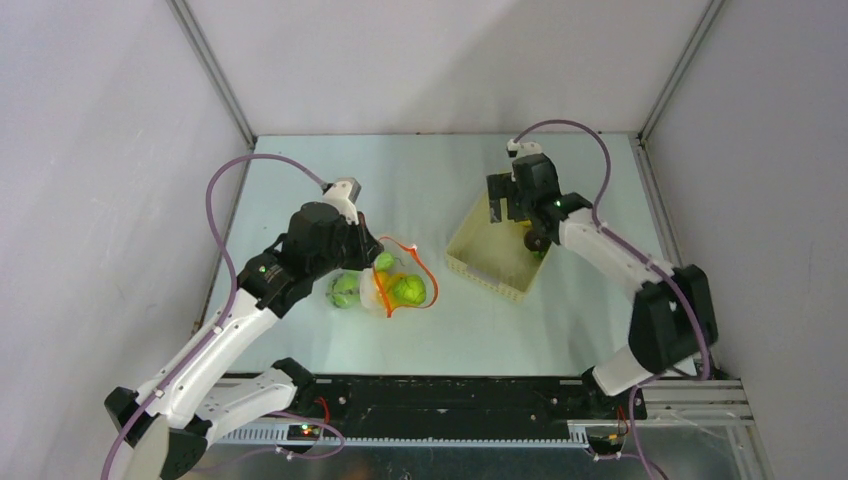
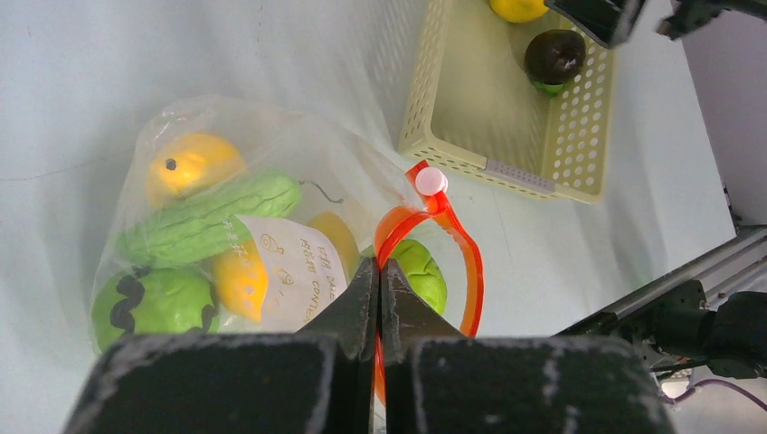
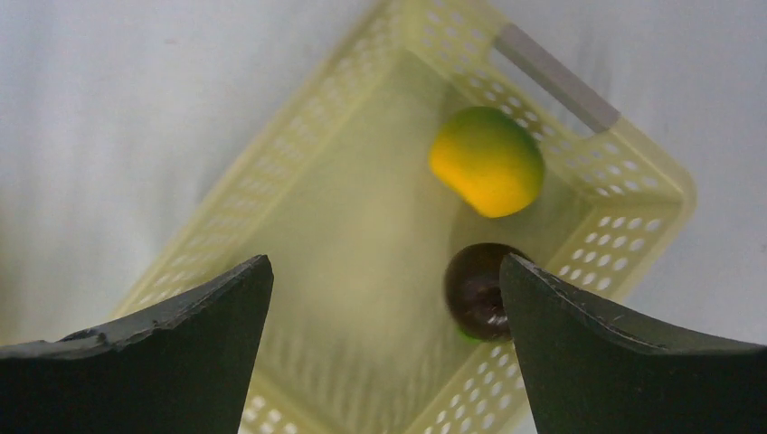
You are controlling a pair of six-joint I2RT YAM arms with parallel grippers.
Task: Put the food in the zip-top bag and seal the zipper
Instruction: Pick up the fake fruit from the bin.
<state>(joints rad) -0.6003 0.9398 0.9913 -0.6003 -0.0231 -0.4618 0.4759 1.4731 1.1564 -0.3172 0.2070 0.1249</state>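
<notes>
The yellow-green fruit lies below my right gripper, to the right in its wrist view, so I should lower that gripper into the basket, shifting that way.
The clear zip-top bag lies on the table with several pieces of food inside: a yellow fruit, a green gourd and a green round one. Its mouth gapes, and the red-orange zipper curls in a loop with a white slider. My left gripper is shut on that zipper strip at the bag's mouth. My right gripper hangs open above the basket, apart from a yellow-green fruit and a dark purple one lying in it.
The pale yellow lattice basket stands to the right of the bag, its rim below my right fingers. Enclosure walls close off the back and both sides. A black rail runs along the near edge.
</notes>
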